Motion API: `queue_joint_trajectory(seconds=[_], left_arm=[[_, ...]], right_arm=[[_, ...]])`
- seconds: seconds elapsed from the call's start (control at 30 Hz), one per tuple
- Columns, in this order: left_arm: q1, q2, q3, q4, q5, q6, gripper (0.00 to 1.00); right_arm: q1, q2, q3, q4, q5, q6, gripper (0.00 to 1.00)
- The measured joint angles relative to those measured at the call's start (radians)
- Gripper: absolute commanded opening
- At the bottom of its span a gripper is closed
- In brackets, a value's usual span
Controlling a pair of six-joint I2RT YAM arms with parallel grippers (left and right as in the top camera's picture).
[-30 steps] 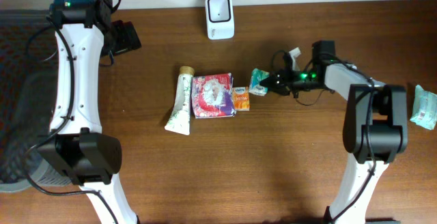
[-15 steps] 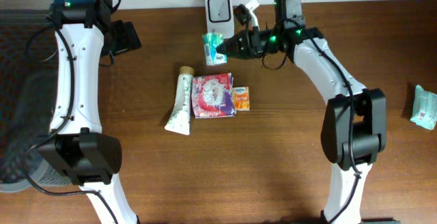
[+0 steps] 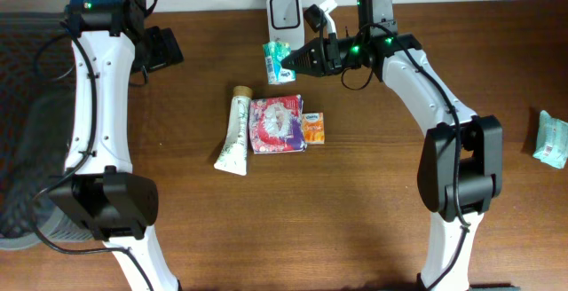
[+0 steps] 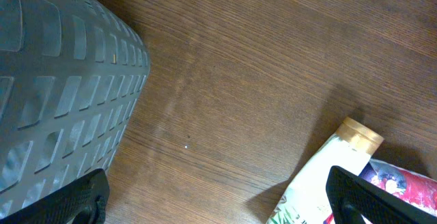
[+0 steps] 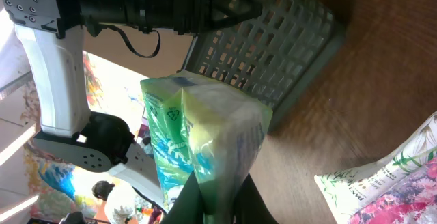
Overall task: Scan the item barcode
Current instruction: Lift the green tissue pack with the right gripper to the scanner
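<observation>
My right gripper is to go over the scanner (image 3: 286,18), then to the right in the overhead view and down beside the teal packet to let go, because bare wood lies there.
A green and yellow packet (image 3: 280,61) hangs just below the white barcode scanner (image 3: 286,18) at the table's back edge. My right gripper (image 3: 293,59) is shut on it from the right. In the right wrist view the packet (image 5: 205,132) stands up between my two dark fingers (image 5: 184,207), pinched at its lower end. My left gripper (image 3: 164,51) hovers at the back left, open, with nothing held between its fingers (image 4: 85,198); bare wood and part of the white tube show between them.
A white tube (image 3: 233,131), a red flowered packet (image 3: 277,124) and a small orange packet (image 3: 313,128) lie mid-table. A teal packet (image 3: 552,138) lies at the far right. A grey basket (image 3: 18,122) stands off the left edge, its corner (image 4: 61,94) near my left gripper.
My right arm swung from mid-table up and left to the scanner, carrying the green packet. It has held still there for the last half second. The left arm has not moved.
</observation>
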Motion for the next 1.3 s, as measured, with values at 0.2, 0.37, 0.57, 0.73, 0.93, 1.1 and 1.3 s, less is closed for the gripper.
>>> queue_joint_trajectory(seconds=[0.2, 0.37, 0.57, 0.73, 0.93, 1.1, 1.3], left_arm=[[0.0, 0.0, 0.0, 0.0, 0.0, 0.0, 0.99], [0.0, 0.0, 0.0, 0.0, 0.0, 0.0, 0.99], [0.0, 0.0, 0.0, 0.0, 0.0, 0.0, 0.99], [0.0, 0.0, 0.0, 0.0, 0.0, 0.0, 0.99], [0.0, 0.0, 0.0, 0.0, 0.0, 0.0, 0.99], [0.0, 0.0, 0.0, 0.0, 0.0, 0.0, 0.99], [0.0, 0.0, 0.0, -0.001, 0.0, 0.0, 0.99]], right_arm=[[0.0, 0.0, 0.0, 0.0, 0.0, 0.0, 0.04], [0.0, 0.0, 0.0, 0.0, 0.0, 0.0, 0.04], [0.0, 0.0, 0.0, 0.0, 0.0, 0.0, 0.04], [0.0, 0.0, 0.0, -0.001, 0.04, 0.037, 0.04], [0.002, 0.0, 0.003, -0.076, 0.23, 0.097, 0.04], [0.058, 0.0, 0.188, -0.438, 1.118, 0.081, 0.04], [0.104, 0.012, 0.24, -0.107, 1.601, 0.021, 0.04]])
